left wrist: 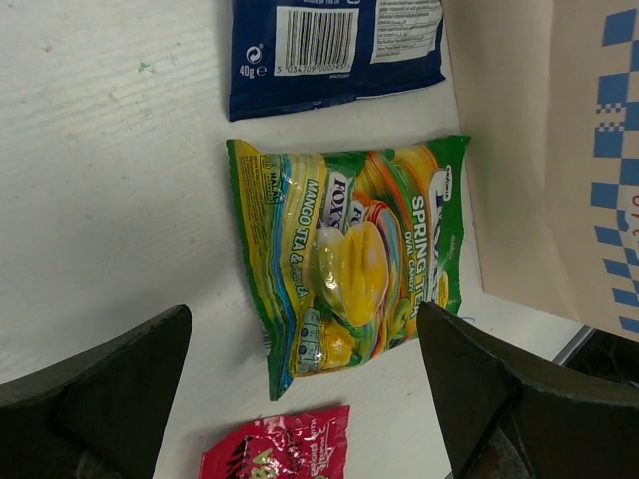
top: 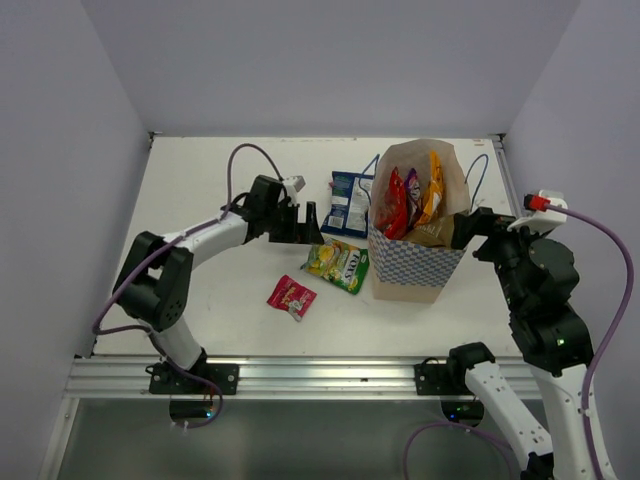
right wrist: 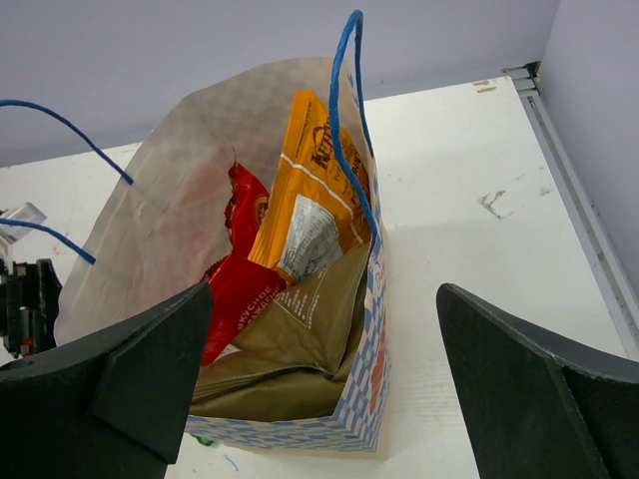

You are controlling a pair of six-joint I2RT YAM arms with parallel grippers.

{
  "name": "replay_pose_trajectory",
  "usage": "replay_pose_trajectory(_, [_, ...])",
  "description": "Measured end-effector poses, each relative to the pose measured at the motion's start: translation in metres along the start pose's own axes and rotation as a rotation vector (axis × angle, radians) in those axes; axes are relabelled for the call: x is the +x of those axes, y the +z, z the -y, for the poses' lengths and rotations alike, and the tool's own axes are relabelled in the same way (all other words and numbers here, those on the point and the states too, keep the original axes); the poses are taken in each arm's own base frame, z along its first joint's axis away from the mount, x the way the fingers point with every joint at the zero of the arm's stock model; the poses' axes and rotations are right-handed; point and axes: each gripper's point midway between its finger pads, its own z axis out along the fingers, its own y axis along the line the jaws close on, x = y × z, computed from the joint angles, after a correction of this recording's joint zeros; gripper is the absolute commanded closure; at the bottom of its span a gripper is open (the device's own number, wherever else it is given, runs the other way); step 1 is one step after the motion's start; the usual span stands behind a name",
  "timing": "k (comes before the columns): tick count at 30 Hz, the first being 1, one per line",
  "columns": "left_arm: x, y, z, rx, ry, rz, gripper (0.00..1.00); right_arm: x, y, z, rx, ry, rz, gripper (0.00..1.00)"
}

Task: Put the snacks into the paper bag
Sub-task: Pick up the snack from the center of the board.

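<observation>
The other end of the yellow-green packet lies close against the paper bag, so the robot will next lower its left gripper to the packet's end farthest from the bag.
The paper bag [top: 420, 262] stands upright right of centre, with red [top: 393, 205], purple [top: 411, 190] and orange [top: 433, 190] snacks poking out of it. A dark blue packet [top: 349, 203], a yellow-green packet [top: 338, 265] and a small pink-red packet [top: 291, 296] lie on the table left of the bag. My left gripper [top: 305, 228] hovers open above the yellow-green packet [left wrist: 349, 259], holding nothing. My right gripper [top: 465, 228] is open at the bag's right side, looking down into the paper bag [right wrist: 150, 220] at the orange [right wrist: 310, 190], red [right wrist: 240, 269] and brown [right wrist: 300, 339] packets.
Blue cord handles [right wrist: 349, 120] arch over the bag's mouth. The dark blue packet [left wrist: 334, 50] lies just beyond the yellow-green one, and the pink-red one [left wrist: 280, 449] just before it. Walls enclose the table on three sides. A metal rail [top: 300, 375] runs along the near edge.
</observation>
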Motion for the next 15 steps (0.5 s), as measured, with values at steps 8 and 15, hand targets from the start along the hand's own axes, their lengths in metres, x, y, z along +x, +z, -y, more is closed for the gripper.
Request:
replay_pose_trajectory(8, [0.018, 0.024, -0.008, 0.026, -0.037, -0.046, 0.04, 0.001, -0.001, 0.001, -0.001, 0.001, 0.004, 0.02])
replay_pose_trajectory(15, [0.024, 0.044, -0.005, 0.047, -0.041, -0.04, 0.13, 0.003, 0.0, 0.0, -0.005, -0.001, 0.001, 0.02])
